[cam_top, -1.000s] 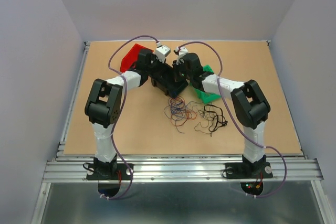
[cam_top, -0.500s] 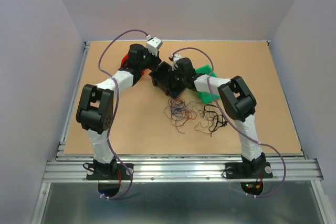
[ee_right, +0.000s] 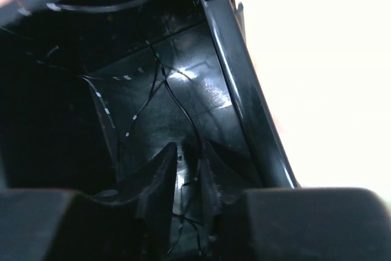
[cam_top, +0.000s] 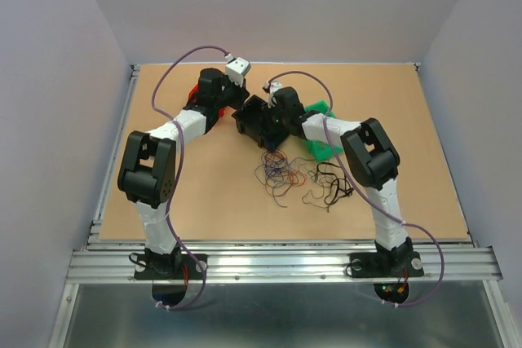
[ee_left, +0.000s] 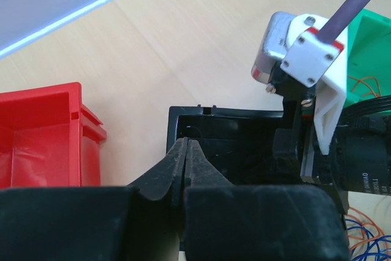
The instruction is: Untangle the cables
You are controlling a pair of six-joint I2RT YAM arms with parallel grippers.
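Cables lie crossed at the tangle's edge by the black cables, so my left gripper needs to swing back there from the black bin (cam_top: pixel 259 124) next and release its closed, empty fingers.
The cables (cam_top: pixel 281 173) lie as a loose tangle of red, blue, orange and purple strands at mid-table, with black strands (cam_top: pixel 333 182) to their right. Both arms meet over a black bin (cam_top: pixel 259 124) behind the tangle. My right gripper (ee_right: pixel 187 148) reaches down inside this bin (ee_right: pixel 235 65); its jaws stand slightly apart, and a thin black wire (ee_right: pixel 177 99) runs loosely between them onto the bin floor. My left gripper (ee_left: pixel 187 142) is shut over the bin's back-left rim (ee_left: pixel 183 114); nothing visible is held between its fingers. A few orange and blue strands (ee_left: pixel 366 236) show at the lower right.
A red bin (ee_left: pixel 43 132) stands left of the black one, mostly hidden under the left arm (cam_top: pixel 196 91) in the top view. A green bin (cam_top: pixel 320 149) sits right of the black bin, under the right forearm. Metal rails border the board.
Both arms shifted left, the left wrist swinging back toward the red bin. My right gripper's jaws parted inside the black bin, letting the black wire go. The tangle has not moved.
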